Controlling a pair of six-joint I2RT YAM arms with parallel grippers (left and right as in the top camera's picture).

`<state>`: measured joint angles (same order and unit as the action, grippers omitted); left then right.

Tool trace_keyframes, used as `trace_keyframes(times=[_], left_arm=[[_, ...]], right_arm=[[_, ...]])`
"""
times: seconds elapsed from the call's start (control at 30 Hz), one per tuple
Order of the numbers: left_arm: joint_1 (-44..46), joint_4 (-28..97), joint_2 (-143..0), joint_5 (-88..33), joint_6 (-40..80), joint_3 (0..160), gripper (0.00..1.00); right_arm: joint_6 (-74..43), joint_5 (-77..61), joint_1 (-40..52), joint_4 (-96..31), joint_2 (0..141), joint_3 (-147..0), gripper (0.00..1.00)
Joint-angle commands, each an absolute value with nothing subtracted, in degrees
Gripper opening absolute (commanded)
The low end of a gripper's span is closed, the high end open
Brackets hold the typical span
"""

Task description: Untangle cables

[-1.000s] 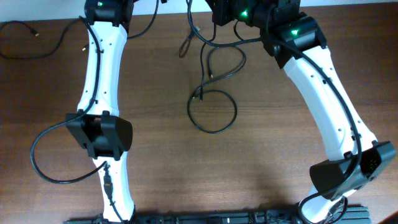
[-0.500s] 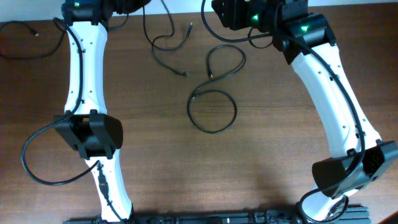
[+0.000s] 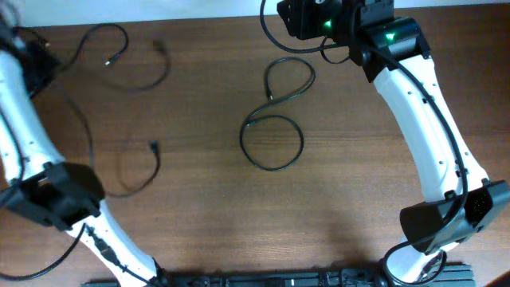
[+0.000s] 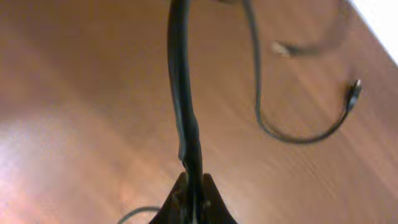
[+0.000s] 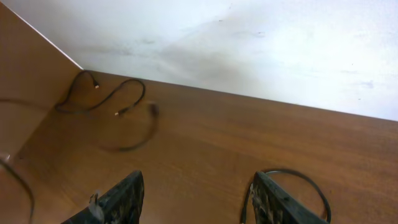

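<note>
The cable's plug ends trail loose, so I need to move my left gripper back, down and to the left in the overhead view, toward the tabletop, and let go of the cable while still above it.
My left gripper is shut on a black cable that runs straight up from its jaws. In the overhead view the left arm is at the far left edge, its gripper blurred in the top-left corner. Thin black cables trail from there across the left of the table, with plug ends lying loose. A separate cable lies mid-table in a figure-eight loop. My right gripper hangs open above the table with nothing between its fingers. Part of that cable loop shows beside its right finger.
A white wall borders the table's far edge. The right arm crosses the right side of the table. Another thin cable with a plug lies to the right of the held one. A black rail runs along the front edge.
The left arm swung far left, dragging its cable away from the middle loop and spreading it over the left side. The right gripper opened and let go of that cable.
</note>
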<state>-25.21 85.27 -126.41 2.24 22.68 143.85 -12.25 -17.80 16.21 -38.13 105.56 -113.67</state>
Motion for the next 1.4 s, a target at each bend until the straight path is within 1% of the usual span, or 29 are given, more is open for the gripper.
trace_keyframes(times=[0.0, 0.07, 0.13, 0.27, 0.4, 0.57, 0.6, 0.63, 0.67, 0.7, 0.73, 0.8, 0.9, 0.93, 0.97, 1.0, 1.03, 1.07, 1.13, 1.17, 1.2, 1.23, 1.27, 1.3, 1.33, 1.37], left_arm=[[-30.9, 85.7, -124.7, 7.3, 32.2, 144.0, 0.00], [-33.6, 82.6, -124.7, 7.6, 33.4, 144.0, 0.00], [-36.1, 80.4, -124.9, 8.0, 38.5, 144.0, 0.00], [-41.2, 76.4, -127.2, 9.5, 42.5, 144.0, 0.00], [-42.9, 69.6, -131.6, 9.2, 43.2, 144.0, 0.00], [-42.3, 69.7, -137.4, 4.2, 40.2, 144.0, 0.00], [-42.2, 70.3, -137.7, 3.7, 40.2, 144.0, 0.02], [-42.0, 72.1, -138.0, 3.4, 40.2, 144.0, 0.09], [-41.8, 73.8, -138.0, 3.4, 40.2, 144.0, 0.09], [-41.7, 76.5, -138.4, 5.1, 40.2, 144.0, 0.05], [-41.6, 78.0, -138.9, 6.9, 40.2, 144.0, 0.06], [-41.1, 80.9, -141.7, 9.7, 40.2, 144.0, 0.40], [-41.0, 81.2, -143.1, 10.4, 37.3, 144.0, 0.39], [-40.9, 80.7, -143.4, 10.4, 36.1, 144.0, 0.34], [-40.9, 80.7, -143.5, 10.3, 36.1, 144.0, 0.35], [-40.9, 80.8, -143.5, 10.4, 36.1, 144.0, 0.50], [-41.0, 80.6, -143.5, 10.4, 36.1, 144.0, 0.81], [-41.2, 80.3, -143.6, 11.1, 36.2, 144.0, 0.95], [-41.9, 79.4, -143.6, 13.6, 36.2, 144.0, 0.96], [-42.3, 78.9, -143.9, 13.5, 36.2, 144.0, 0.94], [-42.3, 78.0, -144.6, 14.1, 36.1, 144.0, 0.86], [-42.3, 76.2, -146.4, 14.4, 36.1, 144.0, 0.48], [-42.3, 75.0, -147.6, 14.4, 36.1, 144.0, 0.45], [-42.3, 74.1, -149.4, 14.2, 36.2, 144.0, 0.56], [-42.3, 73.9, -151.2, 14.2, 36.2, 144.0, 0.49], [-42.3, 73.7, -152.0, 14.2, 36.2, 144.0, 0.17]], right_arm=[[-12.5, -17.1, 16.1, -37.6, 105.6, -113.9, 0.53], [-12.5, -17.1, 16.1, -37.8, 105.6, -113.9, 0.54], [-12.5, -17.1, 16.1, -38.4, 105.6, -113.9, 0.53], [-12.5, -17.1, 16.1, -38.6, 105.6, -113.9, 0.53], [-12.5, -17.0, 16.1, -38.6, 105.6, -113.9, 0.53], [-12.5, -17.1, 16.1, -38.5, 105.6, -113.9, 0.54], [-12.5, -17.1, 16.1, -38.4, 105.6, -113.9, 0.53], [-12.5, -17.1, 16.1, -38.4, 105.6, -113.9, 0.53], [-12.5, -17.1, 16.1, -38.4, 105.6, -113.9, 0.53], [-12.5, -17.1, 16.1, -38.4, 105.6, -113.9, 0.53], [-12.5, -17.1, 16.1, -38.4, 105.6, -113.9, 0.53], [-12.5, -17.1, 16.1, -38.6, 105.6, -113.9, 0.53], [-12.5, -17.1, 16.1, -38.6, 105.6, -113.9, 0.53], [-12.5, -17.1, 16.1, -38.6, 105.6, -113.9, 0.54], [-12.5, -17.1, 16.1, -38.6, 105.6, -113.9, 0.53], [-12.5, -17.1, 16.1, -38.7, 105.6, -113.9, 0.53], [-12.5, -17.1, 16.1, -38.9, 105.6, -113.9, 0.53], [-12.5, -17.1, 16.1, -39.0, 105.6, -113.9, 0.53], [-12.5, -17.1, 16.1, -39.3, 105.6, -113.9, 0.53], [-12.5, -17.1, 16.1, -39.3, 105.6, -113.9, 0.53], [-12.5, -17.1, 16.1, -39.3, 105.6, -113.9, 0.53], [-12.5, -17.1, 16.1, -39.2, 105.6, -113.9, 0.54], [-12.5, -17.1, 16.1, -39.3, 105.6, -113.9, 0.54], [-12.5, -17.1, 16.1, -39.3, 105.6, -113.9, 0.54], [-12.5, -17.1, 16.1, -39.2, 105.6, -113.9, 0.54], [-12.5, -17.1, 16.1, -39.2, 105.6, -113.9, 0.54]])
